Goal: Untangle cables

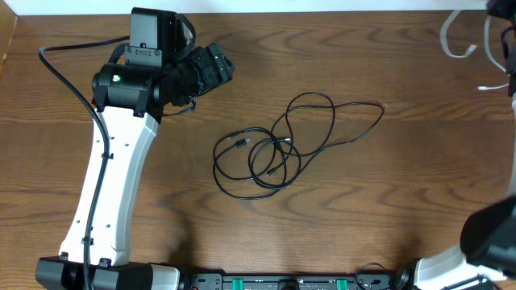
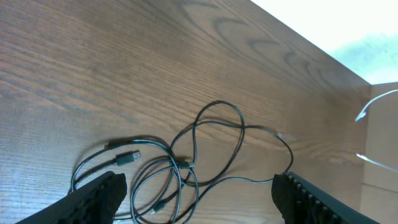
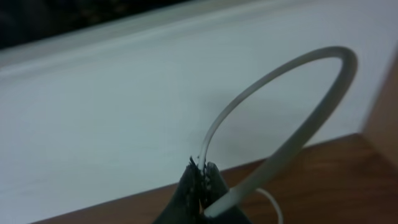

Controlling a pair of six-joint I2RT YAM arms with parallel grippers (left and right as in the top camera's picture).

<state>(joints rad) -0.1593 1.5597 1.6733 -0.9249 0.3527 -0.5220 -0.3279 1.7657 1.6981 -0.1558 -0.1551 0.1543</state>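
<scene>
Next, my right gripper swings to the right in the overhead view, farther from the black cord [image 1: 282, 143], then opens, since the white cord already hangs apart.
The thin black cord [image 1: 282, 143] lies in tangled loops on the middle of the wooden table, with a plug end near its left loop; it also shows in the left wrist view [image 2: 198, 149]. My left gripper [image 1: 214, 66] is open and empty, up and to the left of the cord; in its wrist view the fingers [image 2: 199, 202] straddle the near loops from above. The thin white cord [image 1: 458, 44] is lifted at the far right corner, apart from the black cord. My right gripper [image 3: 202, 171] is shut on the white cord [image 3: 280, 81], which arcs above it.
The left arm's white link [image 1: 109, 185] crosses the table's left side. The right arm's base [image 1: 484, 242] sits at the bottom right. The table's far edge [image 2: 311, 46] meets a white wall. White cord ends [image 2: 373, 106] show at the right.
</scene>
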